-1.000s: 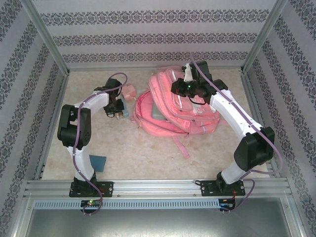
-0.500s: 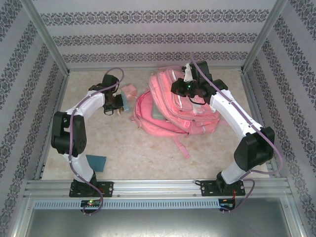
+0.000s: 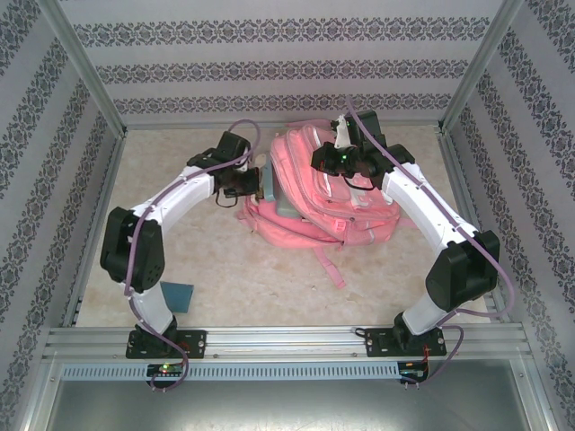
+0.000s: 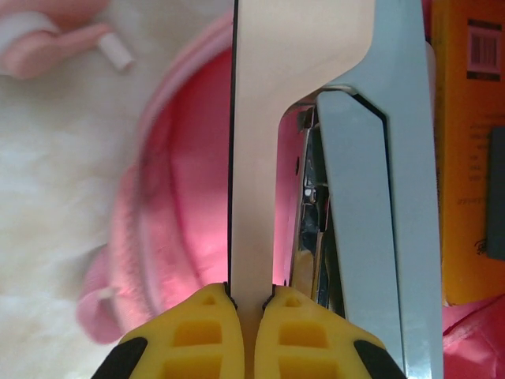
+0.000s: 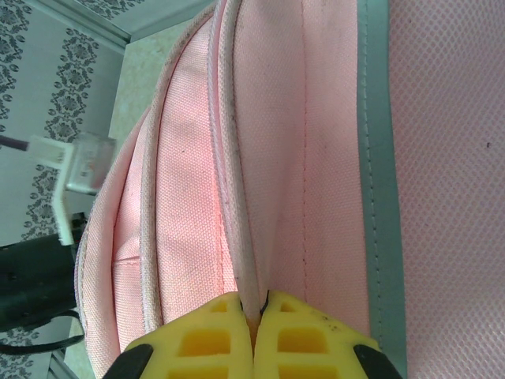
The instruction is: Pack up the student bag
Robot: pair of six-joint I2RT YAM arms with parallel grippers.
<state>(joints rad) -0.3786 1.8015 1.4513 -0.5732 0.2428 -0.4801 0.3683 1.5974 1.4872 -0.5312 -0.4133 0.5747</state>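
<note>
I need to lower my left gripper into the gap beside the orange book and release the stapler there, since the bag's pink interior point(image 3: 267, 206) point(image 4: 189, 205) is open below it.
The student bag point(image 3: 337, 202) is a big pink backpack lying at the back middle of the table, its opening facing left. My left gripper point(image 3: 255, 183) is shut on a stapler point(image 3: 267, 182) at the bag's left edge. In the left wrist view the yellow fingers point(image 4: 207, 332) clamp the stapler's cream arm point(image 4: 264, 158), its pale blue body point(image 4: 379, 174) alongside, over the bag's pink interior point(image 4: 189, 205). My right gripper point(image 3: 325, 162) is above the bag's top. Its jaws point(image 5: 254, 298) are shut on a pale fabric edge of the bag point(image 5: 237, 158).
An orange book with a barcode point(image 4: 469, 158) lies in the bag's opening, to the right of the stapler. A blue notebook point(image 3: 177, 294) lies near the left arm's base. A pink strap point(image 3: 328, 265) trails toward the front. Patterned walls and metal posts surround the table.
My left arm has swung right, carrying the stapler from the table's left middle to the bag's opening. The right arm and bag have stayed still.
</note>
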